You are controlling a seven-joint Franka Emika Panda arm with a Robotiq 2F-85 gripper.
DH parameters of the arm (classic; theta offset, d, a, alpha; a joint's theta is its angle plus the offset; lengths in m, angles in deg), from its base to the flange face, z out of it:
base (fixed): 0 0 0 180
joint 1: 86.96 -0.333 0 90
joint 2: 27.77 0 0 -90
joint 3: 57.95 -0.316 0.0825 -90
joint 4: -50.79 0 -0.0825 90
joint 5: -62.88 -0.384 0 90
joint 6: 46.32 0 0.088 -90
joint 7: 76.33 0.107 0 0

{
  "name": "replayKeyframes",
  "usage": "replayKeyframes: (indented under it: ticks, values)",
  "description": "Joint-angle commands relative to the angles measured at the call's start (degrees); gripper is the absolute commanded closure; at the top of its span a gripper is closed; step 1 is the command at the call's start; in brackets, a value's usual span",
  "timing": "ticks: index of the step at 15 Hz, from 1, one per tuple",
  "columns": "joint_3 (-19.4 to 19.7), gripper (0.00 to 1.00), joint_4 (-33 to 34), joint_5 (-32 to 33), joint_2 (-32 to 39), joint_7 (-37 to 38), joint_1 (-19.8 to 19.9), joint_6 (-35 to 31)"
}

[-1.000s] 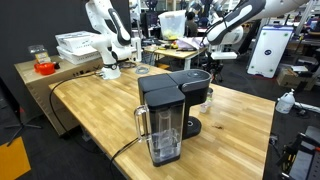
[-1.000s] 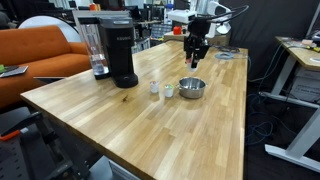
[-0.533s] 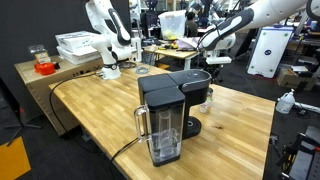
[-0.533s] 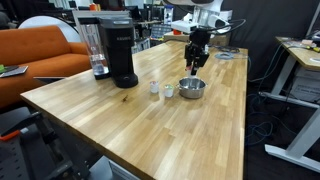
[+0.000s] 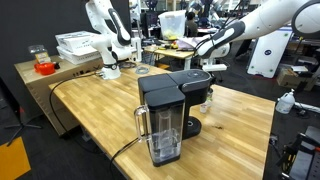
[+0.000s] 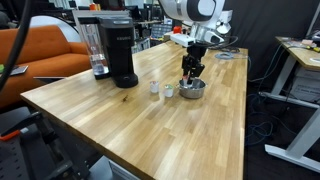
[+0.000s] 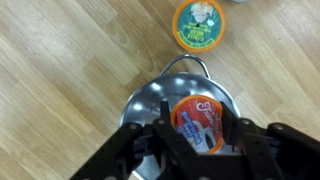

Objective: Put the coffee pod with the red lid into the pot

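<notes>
My gripper lowers the red-lidded coffee pod slightly toward the pot's inside next, then releases the pod there.
In the wrist view my gripper [image 7: 197, 128] is shut on the coffee pod with the red lid [image 7: 197, 120], directly above the small steel pot [image 7: 150, 105]. In an exterior view the gripper [image 6: 190, 76] hangs just over the pot [image 6: 193, 90] on the wooden table. A second pod with a green lid [image 7: 198, 24] lies on the table beyond the pot; it shows beside the pot in an exterior view [image 6: 168, 90]. In an exterior view the gripper [image 5: 208, 88] is mostly hidden behind the coffee machine.
A black coffee machine [image 6: 118, 50] with a clear water tank [image 5: 164, 132] stands on the wooden table [image 6: 130, 130]. A small white pod [image 6: 155, 88] sits next to the green one. An orange sofa [image 6: 35, 50] and other robot arms [image 5: 110, 35] stand beyond the table.
The arm has come down toward the pot with the red-lidded pod in its jaws; the gripper now sits just above the pot instead of higher over it.
</notes>
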Motion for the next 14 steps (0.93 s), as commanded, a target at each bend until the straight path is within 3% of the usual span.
replayKeyframes:
  ticks: [1, 6, 7, 8, 9, 13, 14]
  values:
    - [-1.2, 0.77, 4.8, -0.9, 2.7, 0.5, 1.2, 3.3]
    - [-0.8, 0.76, 7.6, -0.8, 5.1, 2.1, 1.5, 3.6]
    - [-0.7, 0.68, 8.1, -0.8, 5.5, 2.4, 1.7, 3.9]
    - [-0.7, 0.37, 8.5, -0.8, 5.8, 2.5, 1.8, 4.2]
    - [-0.5, 0.28, 8.8, -0.6, 6.0, 2.9, 1.9, 4.5]
    - [-0.8, 0.02, 8.1, -0.4, 4.6, 2.3, 1.9, 4.3]
    - [-0.9, 0.00, 7.7, -0.5, 4.1, 2.0, 1.8, 4.1]
